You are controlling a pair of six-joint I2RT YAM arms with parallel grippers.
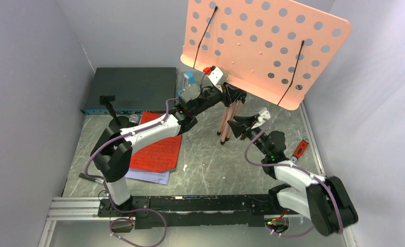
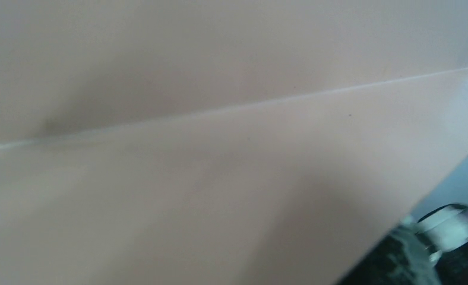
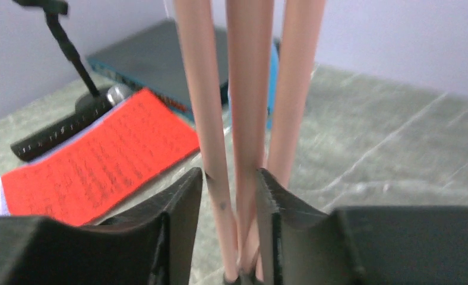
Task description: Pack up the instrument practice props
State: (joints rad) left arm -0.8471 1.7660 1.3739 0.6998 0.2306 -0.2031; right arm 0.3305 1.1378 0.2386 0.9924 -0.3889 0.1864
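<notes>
My right gripper has one leg running behind the end of a finger, so it will open wide and move in deeper next until every leg is between its fingers.
The pink music stand's perforated board (image 1: 264,43) hangs tilted over the back of the table, and its folded legs (image 1: 225,123) reach down to the tabletop. My left gripper (image 1: 233,95) sits at the post just under the board and seems shut on it. The left wrist view is filled by the pink board (image 2: 220,148), with my fingers hidden. My right gripper (image 3: 230,175) has nothing (image 3: 211,119) between its fingers, both tips just short of the legs. The red sheet (image 1: 157,146) lies on the lavender sheet (image 1: 150,176). The microphone (image 3: 59,127) lies by its stand (image 1: 110,103). The blue metronome (image 1: 189,78) is partly hidden.
A large flat black electronics box (image 1: 133,87) lies at the back left. A red-handled tool (image 1: 300,149) rests by the right wall. Purple walls close in both sides and the back. My left arm stretches across the red sheet.
</notes>
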